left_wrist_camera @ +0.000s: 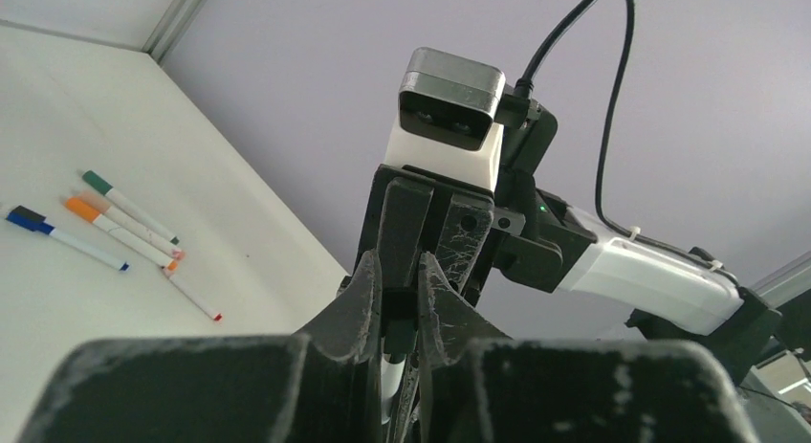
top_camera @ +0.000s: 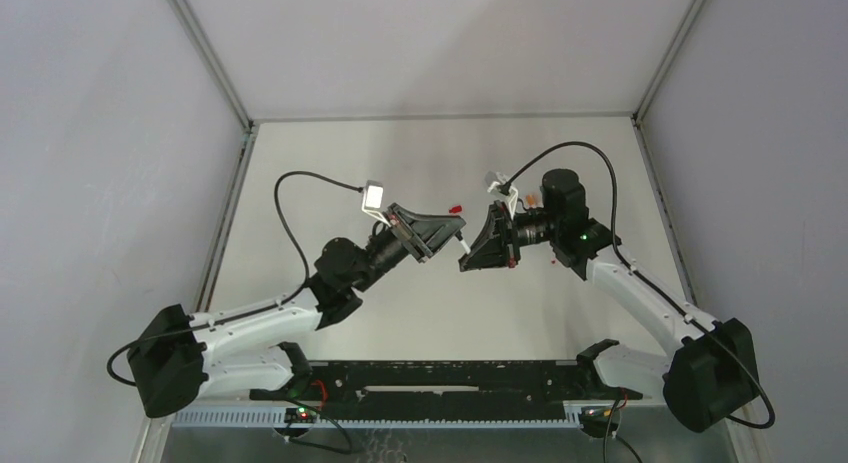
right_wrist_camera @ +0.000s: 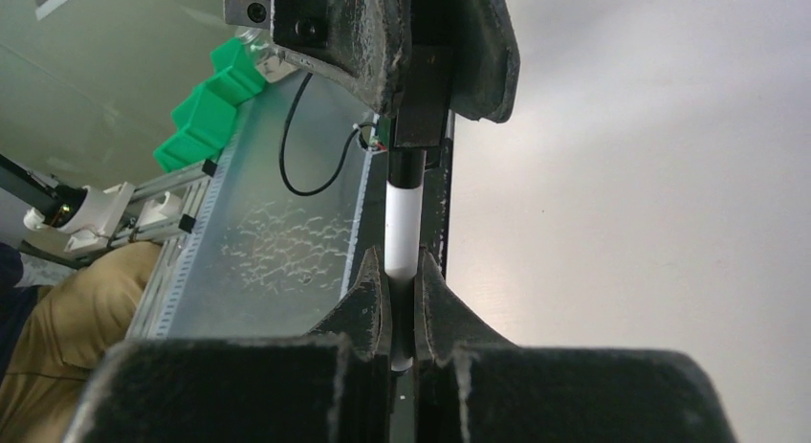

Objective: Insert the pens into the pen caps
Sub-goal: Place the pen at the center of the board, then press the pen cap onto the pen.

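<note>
My right gripper tilts downward and lowers next to release the pen on the tabletop beside the blue-capped pen (left_wrist_camera: 62, 237), since the other capped pens already lie grouped there.
Both grippers meet in mid-air over the middle of the table. My left gripper (left_wrist_camera: 399, 271) (top_camera: 452, 231) is shut on a black pen cap (left_wrist_camera: 399, 307) (right_wrist_camera: 421, 122). My right gripper (right_wrist_camera: 400, 266) (top_camera: 478, 251) is shut on the white barrel of a pen (right_wrist_camera: 402, 218) (top_camera: 464, 245). The pen's dark end reaches into the cap's mouth; how deep it sits is hidden by the fingers. On the table lie a green-capped pen (left_wrist_camera: 129, 206), an orange-capped pen (left_wrist_camera: 115, 228), a blue-capped pen (left_wrist_camera: 62, 237) and a bare red-tipped pen (left_wrist_camera: 191, 297). A red pen cap (top_camera: 455, 209) lies behind the left gripper.
The white table (top_camera: 430, 153) is walled by grey panels on three sides. The pens on the table lie by the right arm's wrist (top_camera: 560, 208), mostly hidden under it in the top view. A black rail (top_camera: 430, 388) runs along the near edge between the arm bases.
</note>
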Controlling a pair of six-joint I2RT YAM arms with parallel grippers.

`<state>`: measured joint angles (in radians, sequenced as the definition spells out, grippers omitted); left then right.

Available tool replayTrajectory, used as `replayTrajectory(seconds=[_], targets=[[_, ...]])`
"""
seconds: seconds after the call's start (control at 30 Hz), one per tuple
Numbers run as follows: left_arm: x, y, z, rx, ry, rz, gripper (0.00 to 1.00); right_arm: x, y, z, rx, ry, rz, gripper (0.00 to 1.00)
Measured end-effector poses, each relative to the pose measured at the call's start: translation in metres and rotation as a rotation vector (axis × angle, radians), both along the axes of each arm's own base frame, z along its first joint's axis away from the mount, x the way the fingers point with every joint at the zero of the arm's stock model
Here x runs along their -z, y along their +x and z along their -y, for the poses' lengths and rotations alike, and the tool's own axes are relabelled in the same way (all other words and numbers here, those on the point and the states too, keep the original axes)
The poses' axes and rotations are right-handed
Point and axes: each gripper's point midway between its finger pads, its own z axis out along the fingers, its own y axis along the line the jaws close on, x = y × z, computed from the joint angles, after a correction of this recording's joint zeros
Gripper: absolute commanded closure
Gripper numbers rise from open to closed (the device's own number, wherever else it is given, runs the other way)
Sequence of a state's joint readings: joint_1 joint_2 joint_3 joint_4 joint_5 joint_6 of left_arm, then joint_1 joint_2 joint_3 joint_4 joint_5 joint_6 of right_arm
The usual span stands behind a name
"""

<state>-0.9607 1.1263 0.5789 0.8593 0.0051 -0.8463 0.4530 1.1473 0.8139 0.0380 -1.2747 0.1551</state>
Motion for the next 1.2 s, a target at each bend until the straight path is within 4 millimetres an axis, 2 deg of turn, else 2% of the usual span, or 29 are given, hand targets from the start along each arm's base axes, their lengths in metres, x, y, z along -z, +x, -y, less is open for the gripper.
replayTrajectory(seconds=[0.33,0.6,0.8,1.0,1.2], targets=[[0.0,0.002,-0.012,-0.029,0.042,0.011,0.59,0.002,0.014,-0.007,0.01,-0.011,0.094,1.0],[-0.011,0.001,-0.028,-0.062,0.05,0.044,0.27,0.01,0.025,-0.01,0.032,-0.034,0.119,1.0],[-0.02,0.0,-0.042,-0.11,0.066,0.094,0.21,0.016,0.028,-0.009,0.037,-0.052,0.115,1.0],[0.005,0.012,-0.049,-0.19,0.207,0.117,0.18,0.017,0.031,-0.008,0.043,-0.059,0.123,1.0],[0.028,0.027,-0.062,-0.293,0.37,0.188,0.03,0.016,0.04,-0.001,0.07,-0.066,0.135,1.0]])
